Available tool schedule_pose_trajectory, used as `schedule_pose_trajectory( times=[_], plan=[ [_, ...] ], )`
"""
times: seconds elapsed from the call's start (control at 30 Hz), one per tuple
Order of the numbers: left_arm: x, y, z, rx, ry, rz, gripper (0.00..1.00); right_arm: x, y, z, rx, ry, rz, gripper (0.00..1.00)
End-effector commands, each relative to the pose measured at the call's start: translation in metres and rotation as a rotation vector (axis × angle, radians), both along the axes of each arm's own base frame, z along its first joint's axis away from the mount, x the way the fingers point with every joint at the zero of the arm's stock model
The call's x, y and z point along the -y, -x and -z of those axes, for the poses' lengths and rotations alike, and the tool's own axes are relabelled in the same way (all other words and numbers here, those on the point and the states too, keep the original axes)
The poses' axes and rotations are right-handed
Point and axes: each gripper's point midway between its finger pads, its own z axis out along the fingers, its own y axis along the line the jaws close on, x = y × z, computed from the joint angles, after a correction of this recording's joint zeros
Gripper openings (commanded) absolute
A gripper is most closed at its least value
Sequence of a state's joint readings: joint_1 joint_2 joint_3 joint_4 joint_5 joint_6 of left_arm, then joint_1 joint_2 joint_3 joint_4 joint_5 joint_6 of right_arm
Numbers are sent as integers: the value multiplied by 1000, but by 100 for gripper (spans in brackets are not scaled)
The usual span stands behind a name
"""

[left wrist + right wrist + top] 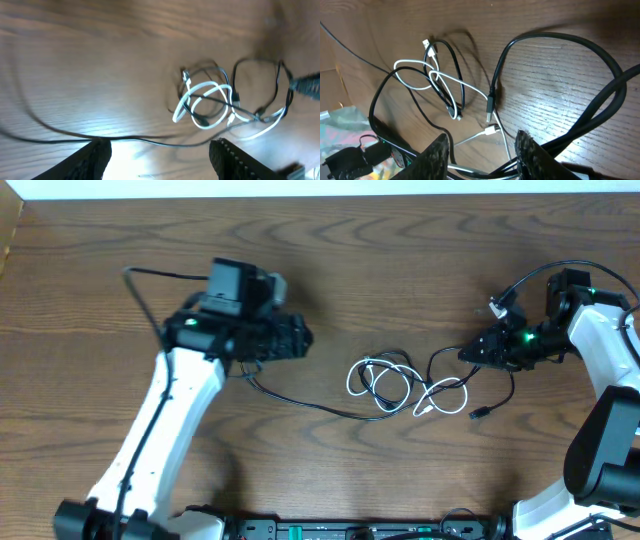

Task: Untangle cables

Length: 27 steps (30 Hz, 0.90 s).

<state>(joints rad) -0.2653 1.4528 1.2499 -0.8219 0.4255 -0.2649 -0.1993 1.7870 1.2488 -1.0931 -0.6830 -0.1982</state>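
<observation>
The tangle's black cable (214, 69) loops through the white cable. My left gripper needs to go down and to the right in the overhead view, onto the black cable.
A white cable (383, 379) and a thin black cable (447, 360) lie looped through each other mid-table. A long black strand (300, 402) trails left toward my left arm, and a small black plug (478, 414) lies at the lower right. My left gripper (303, 338) is open and empty, left of the tangle. In the left wrist view the tangle (205, 95) lies ahead and the black strand (150, 139) crosses in front of the fingertips (160, 152). My right gripper (468, 356) is open at the right end of the black loop. White and black strands run between its fingers (482, 155), and a white plug (492, 131) lies just ahead.
The table (400, 260) is dark wood. Strands of the black cable (600, 55) arc across the right of the right wrist view, one ending in a plug. A black rail (350, 530) runs along the front edge. A pale edge (10, 240) borders the far left.
</observation>
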Motion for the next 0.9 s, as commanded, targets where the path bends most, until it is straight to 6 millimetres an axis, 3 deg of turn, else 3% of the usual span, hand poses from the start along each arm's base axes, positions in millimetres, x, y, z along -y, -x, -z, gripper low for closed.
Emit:
schedule_pose_trajectory(
  times=[0.0, 0.03, 0.1, 0.27, 0.5, 0.87],
  plan=[
    [35, 8, 14, -42, 16, 104, 69, -5, -1, -2, 15, -19, -23, 41],
    [72, 18, 20, -79, 103, 209, 71, -1, 1, 1, -4, 6, -10, 41],
    [101, 26, 21, -100, 186, 287, 71, 2, 2, 3, -15, 30, -6, 41],
    [141, 27, 42, -262, 257, 139, 71, 3, 3, 4, -20, 35, -7, 40],
    [167, 27, 54, -461, 327, -120, 71, 3, 2, 4, -19, 35, -7, 40],
    [176, 29, 77, -414, 210, -256, 69, 3, 3, 4, -21, 34, -7, 40]
  ],
)
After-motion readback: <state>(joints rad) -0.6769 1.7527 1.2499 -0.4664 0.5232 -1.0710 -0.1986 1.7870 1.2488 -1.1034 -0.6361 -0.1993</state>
